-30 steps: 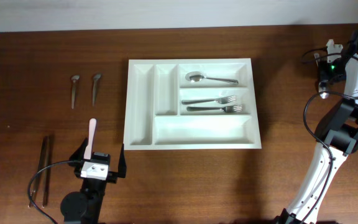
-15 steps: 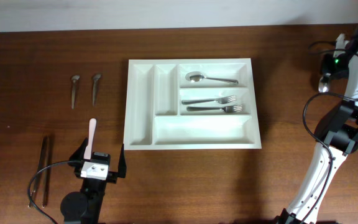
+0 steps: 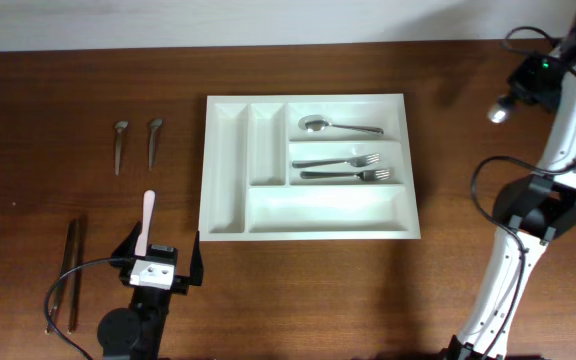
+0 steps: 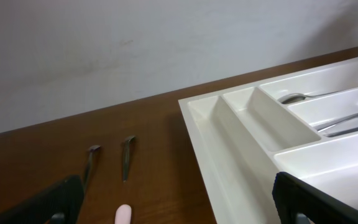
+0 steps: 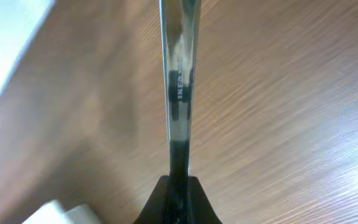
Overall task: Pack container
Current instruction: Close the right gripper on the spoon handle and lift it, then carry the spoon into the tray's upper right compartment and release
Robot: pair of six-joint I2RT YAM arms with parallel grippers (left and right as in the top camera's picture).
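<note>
The container's top long section [image 3: 346, 119] holds another spoon and is below and to the left of my right gripper in the overhead view. My right gripper should move left over it next, then go down and let go.
The container, a white five-compartment cutlery tray [image 3: 208, 170], lies mid-table and also shows in the left wrist view [image 4: 216, 155]. It holds a spoon [image 3: 340, 126] in the top long compartment and two forks [image 3: 343, 167] in the middle one. My right gripper [image 3: 524, 92] is raised at the far right, well right of the tray. It is shut [image 5: 179, 193] on the handle of a metal spoon [image 5: 178, 87], whose bowl [image 3: 498, 112] points toward the tray. My left gripper [image 3: 162, 248] is open and empty [image 4: 176, 210] near the front left, just in front of a pink-handled utensil [image 3: 146, 214].
Two small metal utensils [image 3: 120, 145] [image 3: 154, 140] lie left of the tray and show in the left wrist view [image 4: 125, 155]. Two long thin dark pieces [image 3: 68, 275] lie at the front left. A pale wall borders the table's back edge.
My right arm has swung toward the back of the table and lifted, carrying the spoon up and a little left. The left arm and the tray have not moved.
</note>
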